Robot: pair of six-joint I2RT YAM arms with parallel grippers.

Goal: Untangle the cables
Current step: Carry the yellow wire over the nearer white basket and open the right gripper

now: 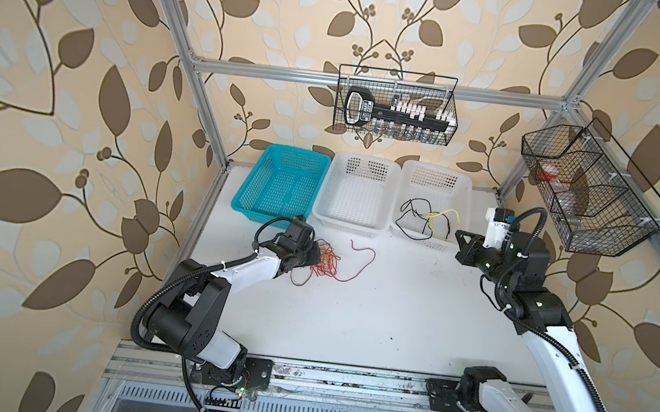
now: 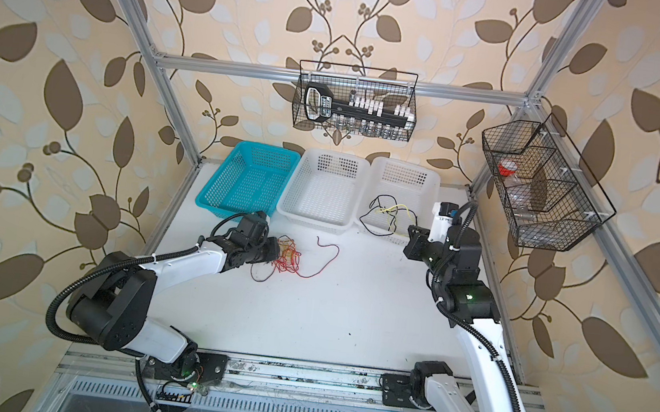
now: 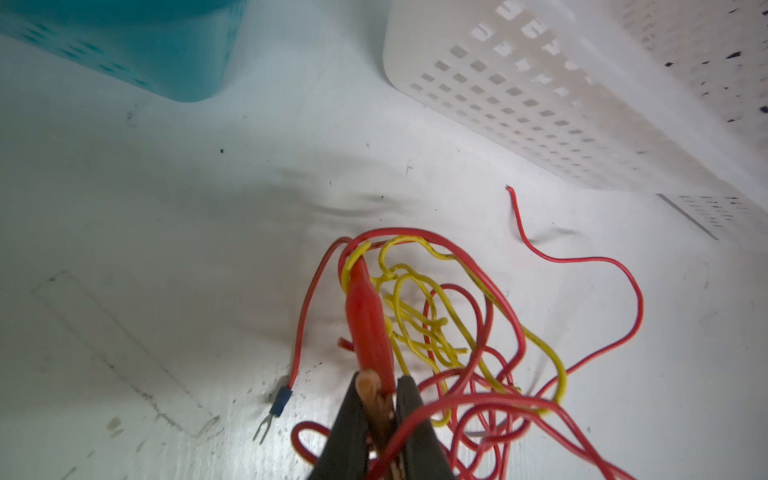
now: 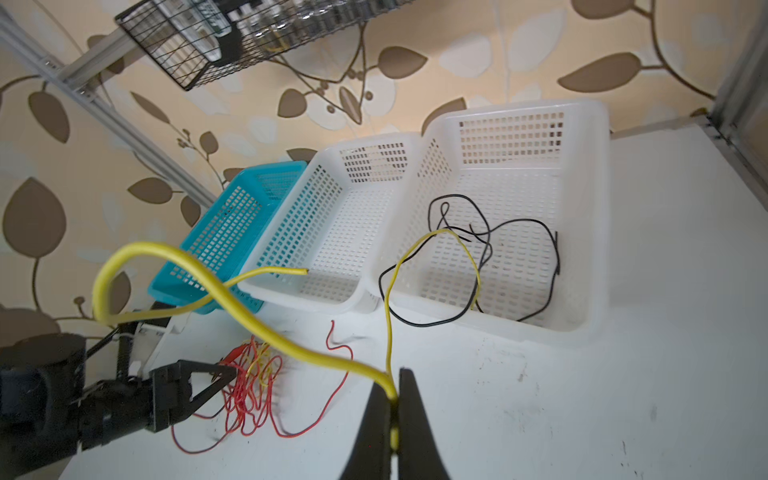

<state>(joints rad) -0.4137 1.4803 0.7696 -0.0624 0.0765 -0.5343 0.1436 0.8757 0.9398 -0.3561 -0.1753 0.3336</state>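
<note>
I need to swing my right gripper past the black cable's basket and over the empty middle white basket [image 1: 358, 196] [image 4: 350, 220]. Then I will lower the yellow cable inside and let go of it.
A tangle of red and yellow cables [image 1: 326, 263] [image 2: 288, 256] [image 3: 457, 332] lies on the white table left of centre. My left gripper [image 1: 317, 256] [image 2: 275, 249] [image 3: 380, 380] is at the tangle's left edge, shut on a red crocodile clip [image 3: 368, 316] within it. My right gripper [image 1: 458, 235] [image 2: 410, 230] [image 4: 392, 395] hovers at the front of the right white basket [image 1: 466, 188] [image 4: 598, 208], shut on a yellow cable [image 4: 208, 266]. That cable runs into the basket, where a black cable [image 1: 411, 207] [image 4: 519, 222] lies looped.
A teal basket [image 1: 283, 156] and a middle white basket [image 1: 362, 162], both with nothing in them, stand along the back. Two black wire baskets [image 1: 397, 105] [image 1: 589, 188] hang from the frame. A red lead with a blue fork terminal [image 3: 280, 399] lies beside the tangle.
</note>
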